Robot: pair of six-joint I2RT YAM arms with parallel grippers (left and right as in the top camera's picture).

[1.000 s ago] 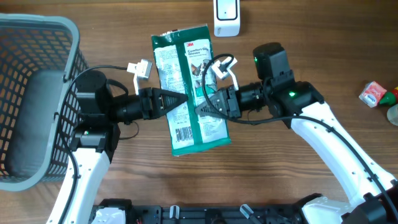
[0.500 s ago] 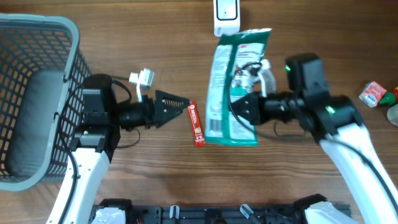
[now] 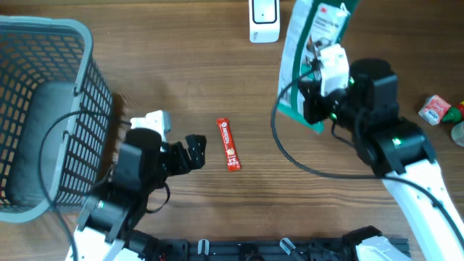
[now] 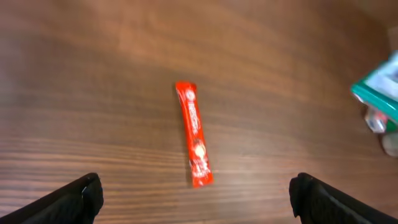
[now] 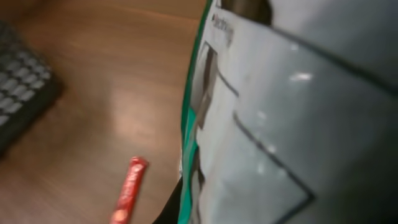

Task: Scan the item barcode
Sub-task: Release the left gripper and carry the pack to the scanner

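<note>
My right gripper sweeps over the scanner [image 3: 264,20] next, then releases the package on clear wood beyond the small items, which lies to its right in the overhead view.
The item is a green and white glove package [image 3: 313,54], held up off the table at the back right, its top end past the frame's edge. My right gripper [image 3: 310,101] is shut on its lower part. In the right wrist view the package [image 5: 292,118] fills most of the frame and hides the fingers. The white scanner [image 3: 264,20] stands at the back centre, just left of the package. My left gripper [image 3: 194,151] is open and holds nothing, low on the left. In the left wrist view its two fingertips [image 4: 84,194] flank the lower end of a red stick packet [image 4: 193,135].
A red stick packet [image 3: 228,143] lies flat on the wooden table between the arms. A large grey plastic basket [image 3: 43,109] fills the left side. Small red and green items [image 3: 436,109] sit at the right edge.
The left gripper opened, let go of the package and drew back to the left and toward the front. The right arm carried the package to the back right, uncovering the red stick.
</note>
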